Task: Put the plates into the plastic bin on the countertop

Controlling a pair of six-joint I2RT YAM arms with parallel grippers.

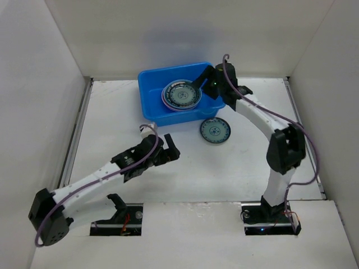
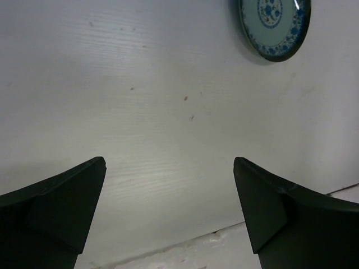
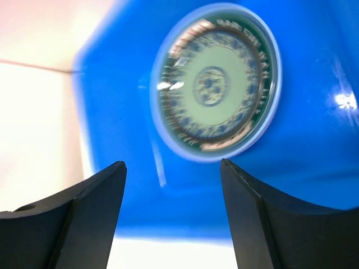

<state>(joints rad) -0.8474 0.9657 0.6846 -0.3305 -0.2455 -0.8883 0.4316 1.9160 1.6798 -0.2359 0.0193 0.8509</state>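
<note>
The loose plate is outside the bin (image 1: pixel 150 96). My left gripper should move down and to the right in the top view next, onto the loose plate's near rim (image 1: pixel 203 138).
A bright blue plastic bin (image 1: pixel 150 96) stands at the back of the white countertop (image 1: pixel 241 168). Inside it lies a stack of plates (image 1: pixel 180 94): a teal patterned one on top, pale blue and pink rims showing under it. Another small teal patterned plate (image 1: pixel 215 131) lies on the countertop just in front of the bin's right corner. My right gripper (image 1: pixel 198 82) hovers over the bin's right side, open and empty. In the right wrist view the stack (image 3: pixel 216 84) lies beyond my right gripper (image 3: pixel 173 164). My left gripper (image 1: pixel 166 148) is open and empty, left of the loose plate (image 2: pixel 275 25).
White walls close in the countertop on the left, back and right. A metal rail (image 1: pixel 76 140) runs along the left edge. The bin's blue inside, with the stack of plates, takes up much of the right wrist view. A seam in the surface (image 2: pixel 185 241) runs below the left gripper (image 2: pixel 169 162).
</note>
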